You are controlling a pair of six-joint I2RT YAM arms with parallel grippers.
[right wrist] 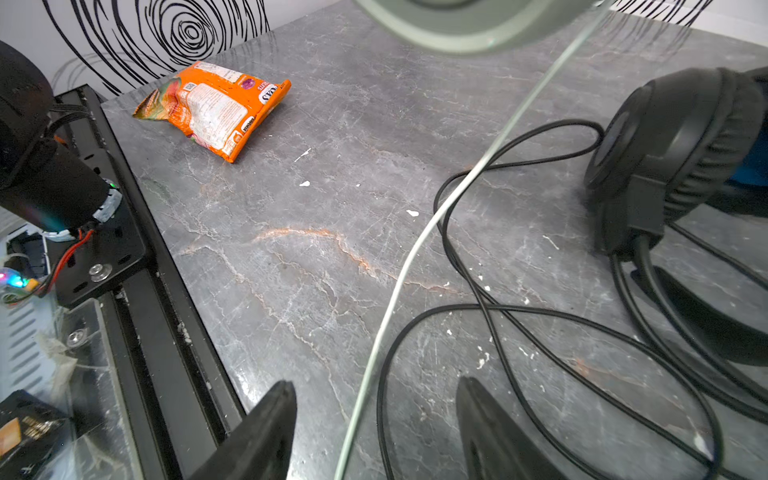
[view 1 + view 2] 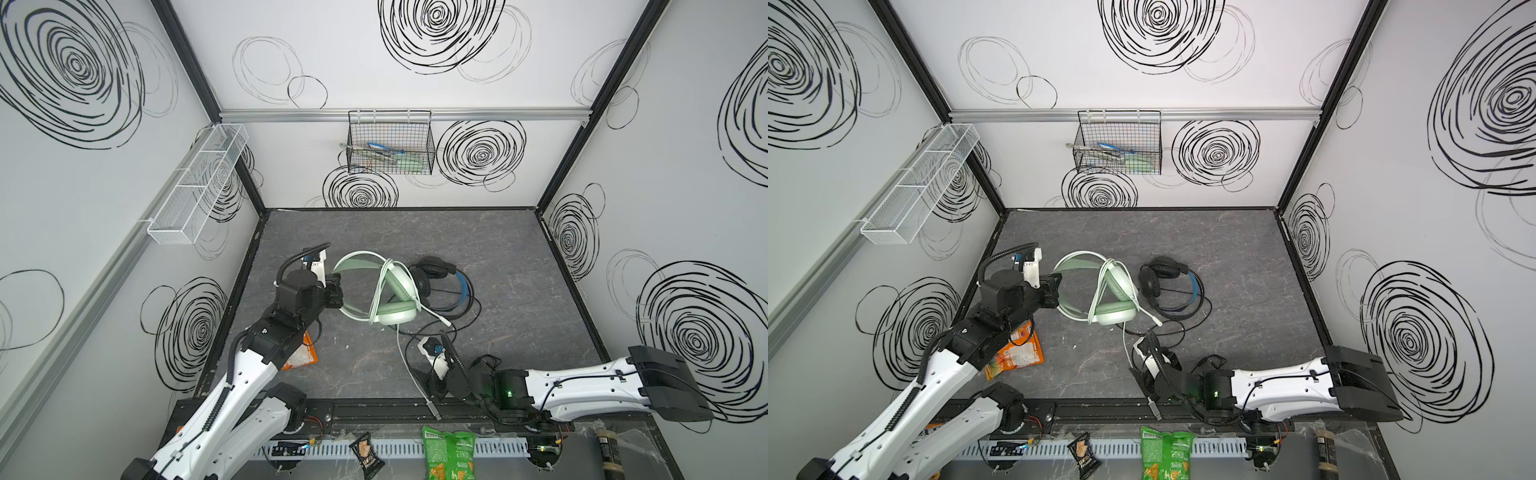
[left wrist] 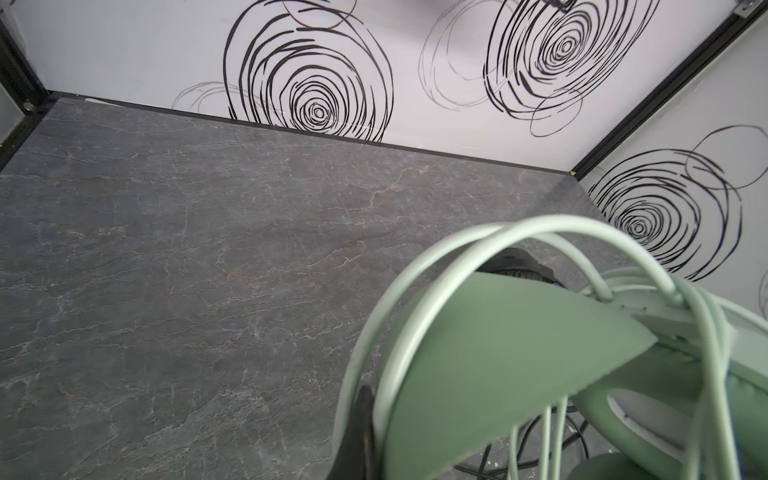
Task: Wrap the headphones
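The right gripper lowers its fingers outward onto the pale cable's loose part below next, clear of the black cable beside it.
The mint-green headphones are held up above mid-table, with their pale cable looped several times over the earcups. My left gripper is shut on their thin headband hoop, at the left side. The black headphones lie just to the right, and their black cable sprawls loose. Nearer the front, my right gripper is open low over the table. The loose end of the pale cable and a strand of black cable run between its fingers, which do not touch them.
An orange snack bag lies under my left arm. A green chip bag, a small dark packet and a bottle sit past the front rail. A black wire basket and a white mesh basket hang on the walls.
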